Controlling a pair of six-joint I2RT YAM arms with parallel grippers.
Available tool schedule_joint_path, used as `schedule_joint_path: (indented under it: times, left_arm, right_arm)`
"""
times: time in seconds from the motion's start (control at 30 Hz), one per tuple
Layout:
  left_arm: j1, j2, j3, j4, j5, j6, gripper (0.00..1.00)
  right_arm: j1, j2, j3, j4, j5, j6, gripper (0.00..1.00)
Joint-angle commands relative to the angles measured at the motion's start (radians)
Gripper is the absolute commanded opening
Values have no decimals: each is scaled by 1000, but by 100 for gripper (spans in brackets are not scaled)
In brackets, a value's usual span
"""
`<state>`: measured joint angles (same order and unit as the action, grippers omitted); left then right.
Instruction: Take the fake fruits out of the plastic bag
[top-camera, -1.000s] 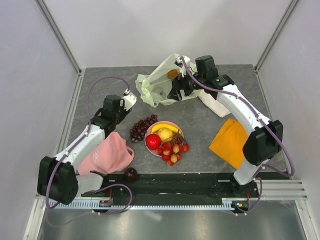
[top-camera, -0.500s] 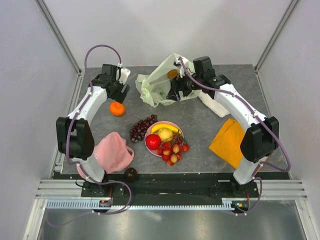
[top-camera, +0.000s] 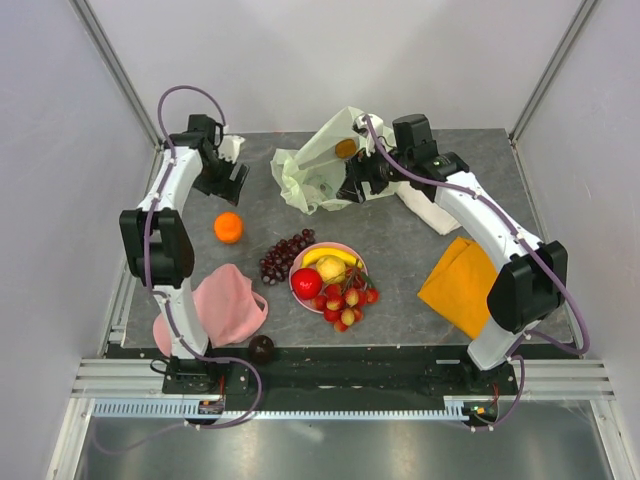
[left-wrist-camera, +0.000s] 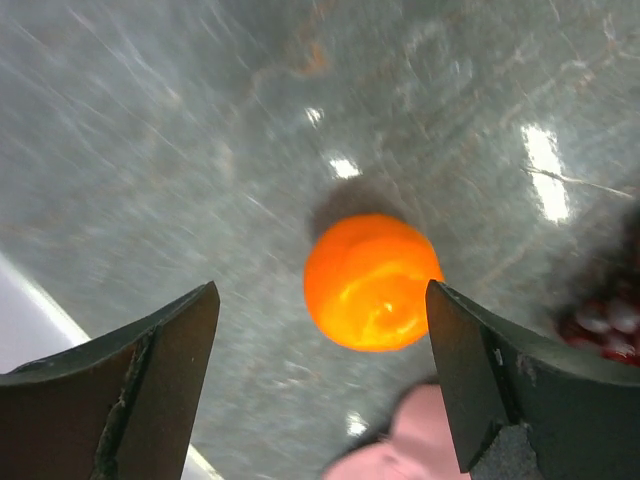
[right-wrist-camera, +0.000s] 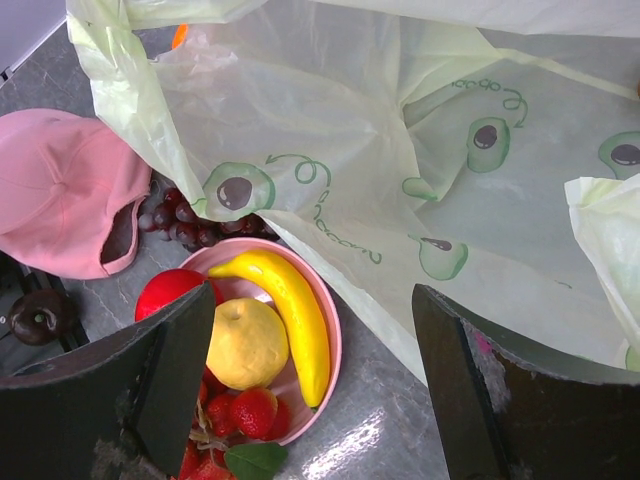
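Observation:
My left gripper moves down and back, open, onto the loose orange's far side (top-camera: 228, 218) (left-wrist-camera: 369, 240) next. The loose orange lies below and back from it, apart from both fingers.
The pale yellow-green plastic bag (top-camera: 312, 170) lies crumpled at the back centre, with an orange fruit (top-camera: 345, 148) showing through it. My right gripper (top-camera: 357, 186) hovers open at the bag's right side with nothing between its fingers; in the right wrist view the bag (right-wrist-camera: 400, 150) fills the frame above the gripper (right-wrist-camera: 312, 330). A loose orange (top-camera: 228, 227) rests on the table. My left gripper (top-camera: 224, 172) stands open behind it. In the left wrist view the orange (left-wrist-camera: 372, 282) lies beyond the gripper (left-wrist-camera: 321, 295), apart from both fingers.
A pink plate (top-camera: 352, 257) holds a red apple (top-camera: 306, 283), banana (top-camera: 331, 257) and yellow fruit (right-wrist-camera: 245, 343), with a berry cluster (top-camera: 345, 303) at its front. Grapes (top-camera: 284, 256), plum (top-camera: 261, 348), pink cap (top-camera: 222, 305), orange cloth (top-camera: 458, 285) and white cloth (top-camera: 428, 212) lie around.
My left arm swung from the front to the back left, opened and left the orange on the table, where it rolled slightly forward. The right arm barely moved.

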<state>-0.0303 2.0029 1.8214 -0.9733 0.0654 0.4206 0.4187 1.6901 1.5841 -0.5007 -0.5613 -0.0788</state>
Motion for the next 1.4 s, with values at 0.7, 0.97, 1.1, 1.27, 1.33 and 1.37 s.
schedule_joint_path:
  times: [0.7,0.97,1.1,1.27,1.33,1.37]
  left_arm:
    - [132,186,-1,-131,267,-263,13]
    - [84,-114,-60,-7,387,-163,2]
    - [-9,-349,-219,178,346,10,2]
    - [-215,-668,-500,422,179,154,2]
    - [-266,-777,-655,650,88,222,2]
    - [-307,-882,-716,739,70,254,2]
  right_arm:
    - [-9,19,39,45,-58,19,88]
    - [-9,39,86,71,-221,60,88]
    - [-9,83,157,244,-385,311,91]
    - [-14,132,186,572,-512,712,98]
    - [-18,161,160,664,-541,842,98]
    - [-23,172,143,797,-555,987,98]
